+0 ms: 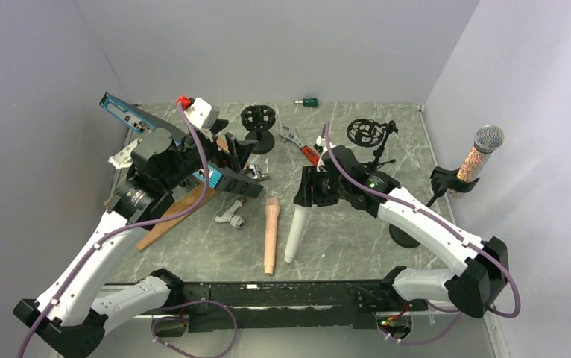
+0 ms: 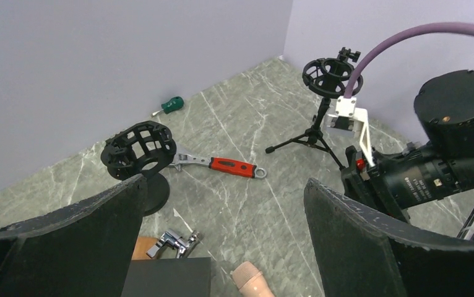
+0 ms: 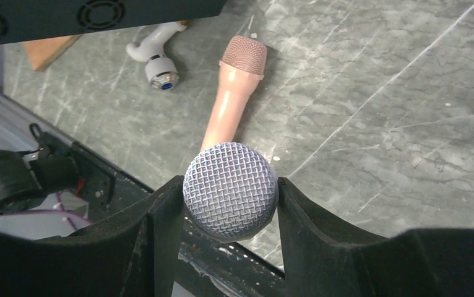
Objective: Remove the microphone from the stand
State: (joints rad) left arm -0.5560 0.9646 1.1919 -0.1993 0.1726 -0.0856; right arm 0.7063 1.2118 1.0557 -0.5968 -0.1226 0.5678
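Observation:
I will next lower my right gripper toward the pink microphone [image 1: 270, 235] and release: the tabletop beside it is below my gripper, to its left in the top view.
My right gripper [image 1: 306, 200] is shut on the silver mesh head [image 3: 229, 197] of a white microphone [image 1: 295, 233]. The microphone slants down toward the near edge, its tail at or near the table. A pink microphone [image 1: 270, 235] lies flat beside it and also shows in the right wrist view [image 3: 231, 93]. A third microphone [image 1: 479, 153], with a speckled handle and silver head, sits upright in a black clip stand [image 1: 440, 181] at the right wall. My left gripper [image 1: 255, 176] is open and empty above the table, its fingers [image 2: 86, 223] wide apart.
An empty black shock mount on a round base [image 1: 259, 127] and a tripod shock mount [image 1: 368, 136] stand at the back. A red-handled wrench [image 2: 222, 165], a green screwdriver [image 1: 308, 102], a white fitting [image 1: 230, 216], a chrome part [image 2: 172, 241] and a wooden board [image 1: 171, 216] lie around.

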